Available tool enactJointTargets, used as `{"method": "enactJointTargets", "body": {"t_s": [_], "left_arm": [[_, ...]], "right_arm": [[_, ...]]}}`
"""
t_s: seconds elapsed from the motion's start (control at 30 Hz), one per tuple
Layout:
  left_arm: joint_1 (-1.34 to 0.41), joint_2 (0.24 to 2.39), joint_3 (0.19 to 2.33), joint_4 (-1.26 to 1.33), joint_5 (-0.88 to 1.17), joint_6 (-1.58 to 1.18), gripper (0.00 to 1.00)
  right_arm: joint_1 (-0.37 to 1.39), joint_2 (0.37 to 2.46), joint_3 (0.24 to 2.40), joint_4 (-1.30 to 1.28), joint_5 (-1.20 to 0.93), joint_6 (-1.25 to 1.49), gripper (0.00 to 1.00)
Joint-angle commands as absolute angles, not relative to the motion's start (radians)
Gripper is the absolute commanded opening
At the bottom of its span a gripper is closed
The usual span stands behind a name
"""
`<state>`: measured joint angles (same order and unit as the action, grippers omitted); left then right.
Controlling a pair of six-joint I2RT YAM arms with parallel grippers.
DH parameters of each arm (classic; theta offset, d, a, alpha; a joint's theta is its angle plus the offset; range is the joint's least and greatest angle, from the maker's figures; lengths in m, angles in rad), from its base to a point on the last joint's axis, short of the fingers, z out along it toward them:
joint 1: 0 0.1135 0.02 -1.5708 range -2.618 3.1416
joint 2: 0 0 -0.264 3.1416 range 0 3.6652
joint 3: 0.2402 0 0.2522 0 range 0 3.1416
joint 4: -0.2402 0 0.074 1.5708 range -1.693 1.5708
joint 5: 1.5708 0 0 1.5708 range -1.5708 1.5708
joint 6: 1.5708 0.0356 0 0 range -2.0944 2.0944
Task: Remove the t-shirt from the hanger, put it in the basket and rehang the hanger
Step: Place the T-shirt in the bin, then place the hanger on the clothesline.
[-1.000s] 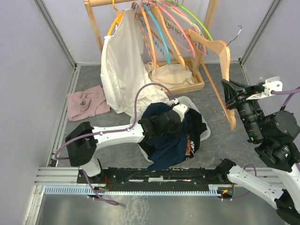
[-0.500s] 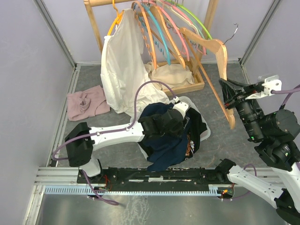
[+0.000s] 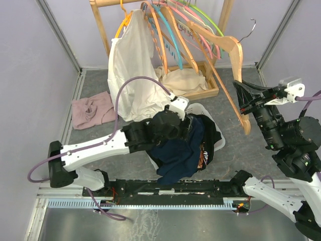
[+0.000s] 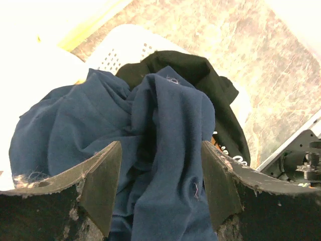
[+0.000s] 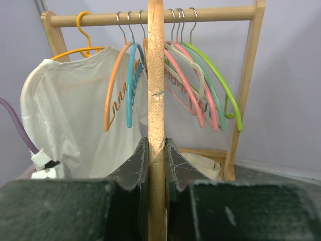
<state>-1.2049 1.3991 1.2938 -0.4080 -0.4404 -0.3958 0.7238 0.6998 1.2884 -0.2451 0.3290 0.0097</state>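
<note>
Next, my right gripper moves outward to release the wooden hanger (image 5: 156, 75) on the rack's bar (image 5: 135, 18) beside the blue hanger, since the t-shirt already lies in the basket.
A navy t-shirt (image 3: 175, 150) lies crumpled in a white basket (image 3: 209, 111), off the bare wooden hanger (image 3: 228, 47). My left gripper (image 3: 186, 124) hovers just above it, open. In the left wrist view the navy t-shirt (image 4: 170, 100) fills the space below and between the spread fingers of the left gripper (image 4: 160, 148), which clamp nothing. My right gripper (image 3: 241, 96) is shut on the lower arm of the wooden hanger, holding it in the air at the right. In the right wrist view the hanger (image 5: 156, 75) runs upright between the closed fingers of the right gripper (image 5: 156, 145).
A black printed garment (image 3: 211, 134) shares the basket. Behind stands a wooden rack (image 3: 103, 25) with several coloured hangers and a white t-shirt (image 3: 131, 70) on a yellow one. Cream cloth (image 3: 183, 80) lies in the rack's base. A pink cloth (image 3: 93, 110) lies on the floor at the left.
My left gripper has opened and let go of the navy t-shirt, and the left arm has drawn back to the left. The right gripper has lifted the hanger slightly.
</note>
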Motion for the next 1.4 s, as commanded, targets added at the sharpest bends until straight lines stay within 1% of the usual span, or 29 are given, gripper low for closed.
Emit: {"method": "enactJointTargets", "body": {"t_s": [0.0,0.27,0.37,0.63,0.97,1.37], "left_arm": [[-1.210,1.310,1.313,-0.404,-0.504,-0.359,0.70],[-1.210,1.130,1.200,-0.311,-0.570,-0.354,0.70],[-1.209,1.060,1.151,-0.280,-0.628,-0.352,0.70],[-1.209,0.949,1.083,-0.249,-0.711,-0.331,0.70],[-1.208,0.885,1.033,-0.227,-0.765,-0.325,0.70],[-1.210,0.876,1.038,-0.238,-0.777,-0.319,0.71]], "right_arm": [[0.723,0.726,1.334,-0.145,0.262,0.005,0.02],[0.724,0.836,1.367,-0.116,0.229,0.005,0.02],[0.723,0.882,1.376,-0.094,0.227,0.005,0.02],[0.724,1.017,1.417,-0.035,0.234,-0.018,0.02],[0.723,1.175,1.507,0.052,0.253,-0.075,0.02],[0.721,1.370,1.698,0.028,0.288,-0.129,0.02]]}}
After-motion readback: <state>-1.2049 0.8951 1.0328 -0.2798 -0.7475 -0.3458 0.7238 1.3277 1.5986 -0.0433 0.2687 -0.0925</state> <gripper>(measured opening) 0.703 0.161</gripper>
